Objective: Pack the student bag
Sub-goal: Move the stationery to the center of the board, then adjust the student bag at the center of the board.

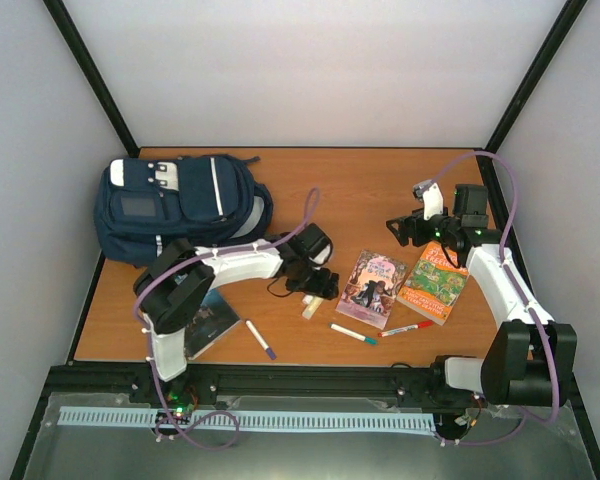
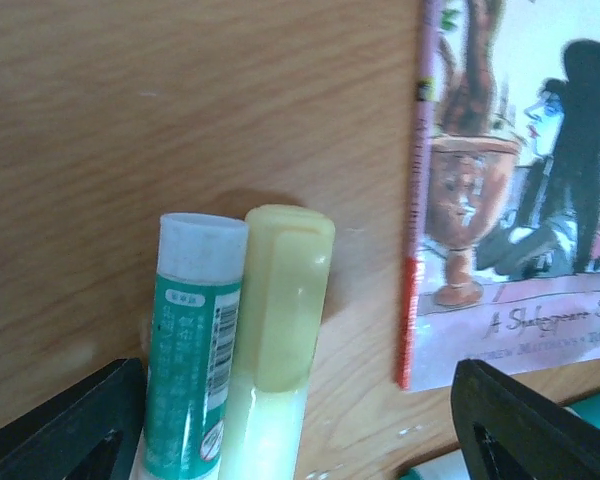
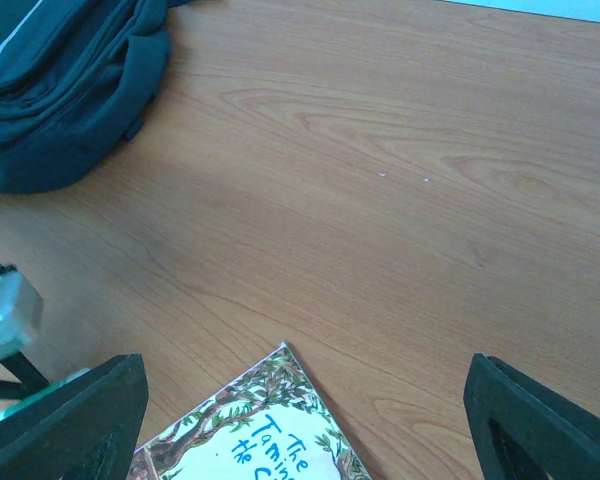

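My left gripper rises outward toward the navy bag [image 1: 175, 205] next. Then it lowers onto the fabric [image 1: 236, 186] beside its white stripe, since the bag lies away from the pink book.
The navy student bag [image 1: 175, 205] lies at the far left of the table; its edge also shows in the right wrist view [image 3: 60, 80]. My left gripper [image 1: 318, 287] is open, low over a green glue stick [image 2: 192, 340] and a yellow highlighter [image 2: 280, 320], which lie side by side between its fingers [image 2: 525, 425]. A pink book [image 1: 372, 288] lies just to their right. My right gripper [image 1: 400, 230] is open and empty above the table just behind the pink book, whose corner shows in the right wrist view [image 3: 250, 430].
A dark book [image 1: 212, 318] lies by the left arm's base. A purple marker [image 1: 261, 340], a green marker [image 1: 353, 334] and a red marker [image 1: 407, 328] lie near the front edge. Walls close in the table on three sides.
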Controlling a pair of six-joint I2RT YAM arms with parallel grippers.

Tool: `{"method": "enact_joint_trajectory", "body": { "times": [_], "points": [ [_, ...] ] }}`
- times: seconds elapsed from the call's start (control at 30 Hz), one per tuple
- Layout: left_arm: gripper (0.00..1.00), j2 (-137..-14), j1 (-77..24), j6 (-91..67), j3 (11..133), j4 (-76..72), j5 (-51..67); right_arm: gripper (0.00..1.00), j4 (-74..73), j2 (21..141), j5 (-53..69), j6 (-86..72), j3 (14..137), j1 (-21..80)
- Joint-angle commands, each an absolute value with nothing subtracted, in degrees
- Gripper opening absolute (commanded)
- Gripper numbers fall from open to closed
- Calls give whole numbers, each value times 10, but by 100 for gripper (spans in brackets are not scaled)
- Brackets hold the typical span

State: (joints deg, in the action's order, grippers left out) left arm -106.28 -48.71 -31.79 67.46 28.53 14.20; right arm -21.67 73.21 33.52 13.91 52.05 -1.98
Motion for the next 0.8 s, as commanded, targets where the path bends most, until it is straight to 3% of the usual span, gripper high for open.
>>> {"method": "enact_joint_trajectory", "body": {
  "times": [0.0, 0.17, 0.33, 0.5, 0.63, 0.7, 0.77],
  "points": [
    [86, -1090, -527, -322, 724, 282, 167, 89, -215, 732, 344, 141, 515, -15],
    [85, -1102, -540, -328, 759, 308, 148, 89, -215, 729, 346, 140, 514, -16],
    [92, -1086, -532, -297, 826, 411, 18, 89, -216, 726, 347, 138, 515, -15],
    [92, -1079, -481, -300, 906, 501, -105, 89, -216, 724, 350, 137, 516, -16],
    [90, -1084, -419, -324, 955, 541, -176, 89, -216, 721, 352, 136, 516, -16],
    [79, -1092, -389, -307, 977, 544, -172, 89, -215, 719, 354, 135, 515, -17],
    [76, -1110, -360, -301, 1007, 560, -175, 89, -214, 720, 357, 137, 514, -16]
  ]
}}
